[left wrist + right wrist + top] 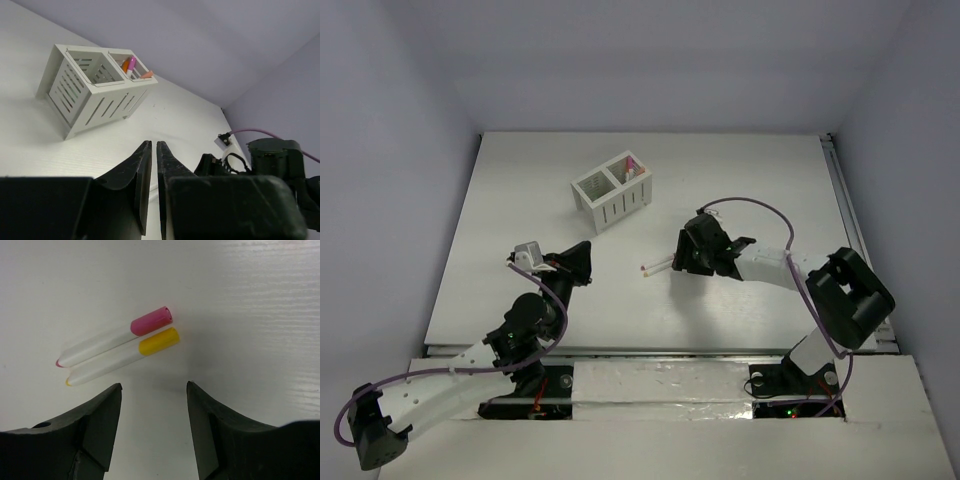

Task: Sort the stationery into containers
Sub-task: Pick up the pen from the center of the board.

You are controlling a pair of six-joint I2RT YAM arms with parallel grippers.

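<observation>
I will move my right gripper outward and down onto the yellow cap (159, 342), because that end of the pen is just ahead of its spread fingers.
The white slotted organiser (612, 190) stands at the back middle of the table, and it also shows in the left wrist view (90, 90). Three pens (131, 65) with orange and magenta caps stand in its far compartment; the near one looks empty. Two pens lie side by side on the table (657, 267): a magenta-capped pen (115, 337) and a yellow-capped pen (122, 356). My right gripper (154, 385) is open and empty, just short of them. My left gripper (153, 143) is shut and empty, high over the table, pointing at the organiser.
The right arm (272, 155) with its purple cable shows at the right of the left wrist view. A metal rail (848, 215) runs along the table's right edge. Grey walls enclose the table.
</observation>
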